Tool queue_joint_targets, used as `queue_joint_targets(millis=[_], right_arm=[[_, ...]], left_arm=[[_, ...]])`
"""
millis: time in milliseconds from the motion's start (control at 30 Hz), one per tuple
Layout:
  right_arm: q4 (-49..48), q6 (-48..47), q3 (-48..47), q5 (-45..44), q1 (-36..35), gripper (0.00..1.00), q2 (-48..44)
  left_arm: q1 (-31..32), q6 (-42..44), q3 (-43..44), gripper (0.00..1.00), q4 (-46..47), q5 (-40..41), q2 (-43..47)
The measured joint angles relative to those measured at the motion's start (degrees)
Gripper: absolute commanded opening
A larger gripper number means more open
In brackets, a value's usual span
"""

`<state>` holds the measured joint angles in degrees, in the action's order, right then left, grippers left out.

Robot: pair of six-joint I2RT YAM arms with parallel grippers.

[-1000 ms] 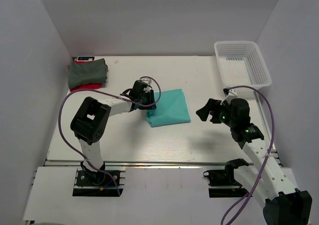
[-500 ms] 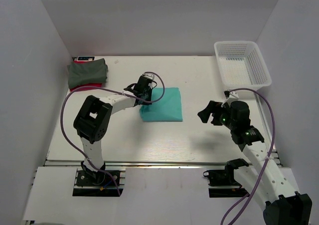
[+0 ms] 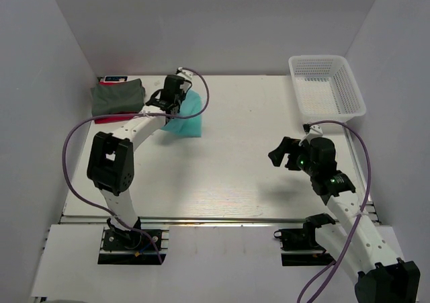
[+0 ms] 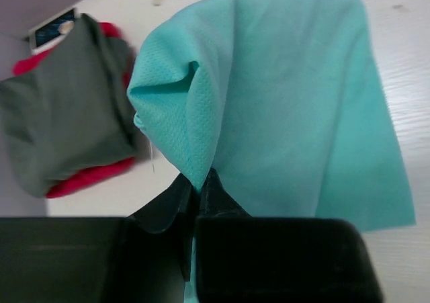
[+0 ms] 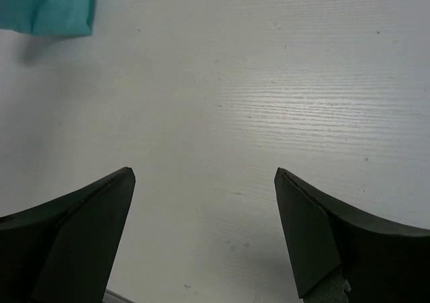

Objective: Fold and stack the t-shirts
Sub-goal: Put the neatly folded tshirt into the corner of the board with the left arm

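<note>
The pile lies to the left of my left gripper in the top view, so my left gripper will move over the dark grey-green t-shirt [image 3: 118,96] [image 4: 75,108] next and let go of the teal t-shirt there.
The folded teal t-shirt [image 3: 186,117] hangs from my left gripper [image 3: 173,100] at the back left of the table, just right of the shirt pile. In the left wrist view my left gripper [image 4: 199,182] is shut on a bunched edge of the teal t-shirt [image 4: 302,115]. The dark grey-green t-shirt [image 3: 118,96] lies folded on the red t-shirt [image 3: 114,117] at the back left corner; both show in the left wrist view, grey-green [image 4: 64,128] over red [image 4: 87,179]. My right gripper [image 3: 277,151] is open and empty over bare table at the right [image 5: 205,175].
A white mesh basket [image 3: 327,84] stands at the back right corner. A small dark card [image 3: 113,79] lies behind the shirt pile. White walls close in the table on the left, back and right. A corner of the teal shirt [image 5: 47,7] shows in the right wrist view.
My left gripper has carried the teal t-shirt from the table's middle up and left to beside the shirt pile. My right arm has barely moved.
</note>
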<state>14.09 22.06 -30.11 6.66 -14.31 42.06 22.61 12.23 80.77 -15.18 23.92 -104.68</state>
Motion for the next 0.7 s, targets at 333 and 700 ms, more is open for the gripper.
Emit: queue_joint_targets(millis=[333,700], right_arm=[[1.03,1.09,-0.52,-0.76,0.04,0.90,4.11],[1.42,2.34,-1.22,-3.37,0.04,0.90,4.92]], left_arm=[[-9.66,14.36,4.87,0.00,0.52,0.48,-0.09],[-15.72,18.62,22.80,0.00,-1.79,-3.52,-5.66]])
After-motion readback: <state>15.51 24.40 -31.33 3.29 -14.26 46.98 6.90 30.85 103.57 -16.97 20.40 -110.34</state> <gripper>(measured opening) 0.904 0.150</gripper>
